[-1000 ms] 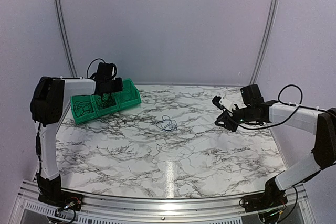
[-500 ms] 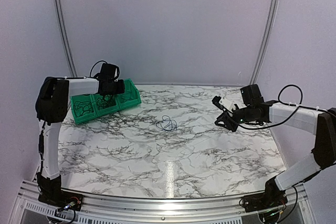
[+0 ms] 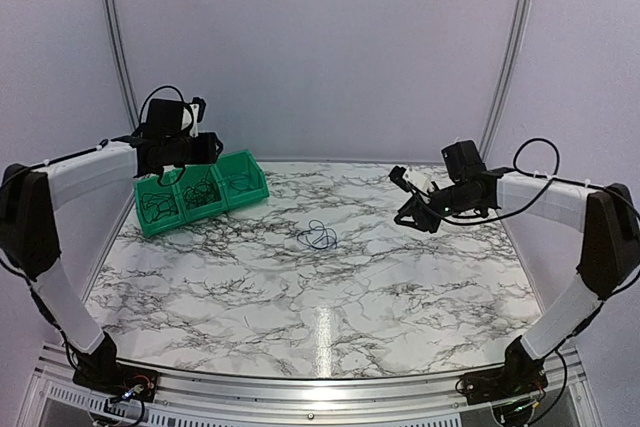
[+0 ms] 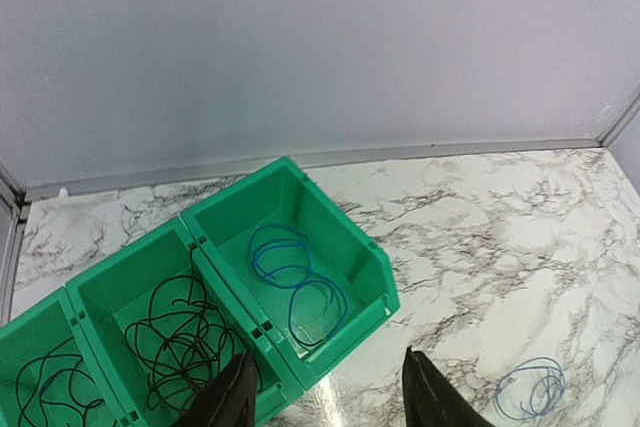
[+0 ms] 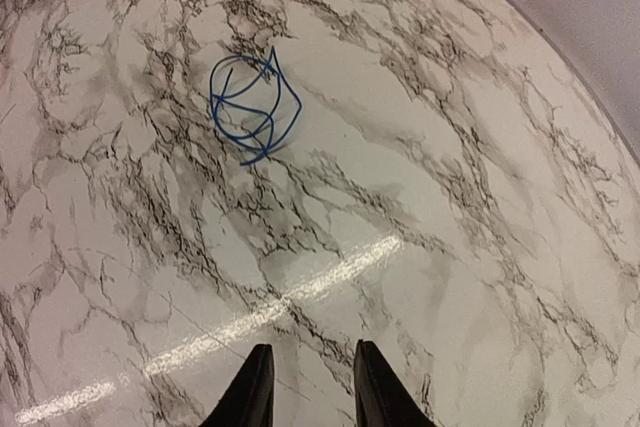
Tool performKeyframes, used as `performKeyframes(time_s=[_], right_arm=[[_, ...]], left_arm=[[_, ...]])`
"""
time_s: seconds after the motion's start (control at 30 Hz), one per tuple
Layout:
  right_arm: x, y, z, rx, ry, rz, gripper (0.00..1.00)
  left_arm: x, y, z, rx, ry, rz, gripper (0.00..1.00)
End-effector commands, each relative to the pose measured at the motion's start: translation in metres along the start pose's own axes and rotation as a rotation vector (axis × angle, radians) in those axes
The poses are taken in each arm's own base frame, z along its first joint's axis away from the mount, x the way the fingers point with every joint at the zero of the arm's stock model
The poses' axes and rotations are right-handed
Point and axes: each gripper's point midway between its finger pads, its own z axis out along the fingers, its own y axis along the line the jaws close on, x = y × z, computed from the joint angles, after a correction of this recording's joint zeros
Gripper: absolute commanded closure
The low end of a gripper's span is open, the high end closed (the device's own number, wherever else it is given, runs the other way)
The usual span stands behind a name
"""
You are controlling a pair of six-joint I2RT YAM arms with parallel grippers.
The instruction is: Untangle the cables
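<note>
I should next move my right gripper left in the top view and down onto the loose blue coil (image 3: 321, 234) (image 5: 266, 115), as the coil's parts cross one another.
A small coil of blue cable (image 3: 319, 236) lies alone on the marble table, also seen in the right wrist view (image 5: 253, 107) and at the lower right of the left wrist view (image 4: 530, 389). Another blue cable (image 4: 295, 277) lies in the right-hand green bin (image 4: 375, 262). Black cables (image 4: 175, 332) fill the middle bin, and more black cable (image 4: 45, 387) lies in the left one. My left gripper (image 3: 207, 149) (image 4: 328, 367) hangs open and empty above the bins' front edge. My right gripper (image 3: 402, 198) (image 5: 313, 352) hovers over the table right of the loose coil, its jaws narrowly open with nothing between them.
The row of three green bins (image 3: 240, 192) stands at the table's back left, near the wall. The wall's rail runs along the table's far edge (image 4: 400, 155). Thick black arm cables loop above both wrists.
My left gripper has opened, and the arm has lifted up and back to the left from just over the bins. My right gripper has shifted slightly left and up, opening a little.
</note>
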Motion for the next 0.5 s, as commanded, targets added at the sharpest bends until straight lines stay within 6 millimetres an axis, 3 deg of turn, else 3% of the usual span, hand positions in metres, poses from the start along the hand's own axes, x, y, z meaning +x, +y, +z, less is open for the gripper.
performKeyframes(time_s=[0.0,0.1,0.13,0.17,0.23,0.3,0.47], right_arm=[[-0.029,0.017,0.02,-0.136,0.004,0.016,0.7],[-0.039,0.034,0.048,-0.235,0.047,0.023,0.69],[-0.043,0.039,0.057,-0.253,0.058,0.017,0.69],[-0.052,0.04,0.066,-0.262,0.059,0.008,0.69],[-0.059,0.044,0.085,-0.29,0.078,0.02,0.68],[-0.067,0.045,0.103,-0.321,0.095,0.047,0.68],[-0.075,0.037,0.139,-0.329,0.126,0.117,0.65]], left_arm=[[-0.011,-0.036,-0.051,0.101,-0.111,0.112,0.47],[-0.002,-0.051,-0.078,0.167,-0.197,0.107,0.44],[0.016,-0.046,-0.08,0.162,-0.19,0.081,0.37],[0.024,-0.03,-0.082,0.083,-0.205,0.024,0.29],[0.042,0.029,-0.083,-0.208,-0.245,-0.126,0.15],[0.059,0.048,-0.083,-0.3,-0.229,-0.143,0.14],[0.081,0.029,-0.076,-0.2,-0.171,-0.131,0.16]])
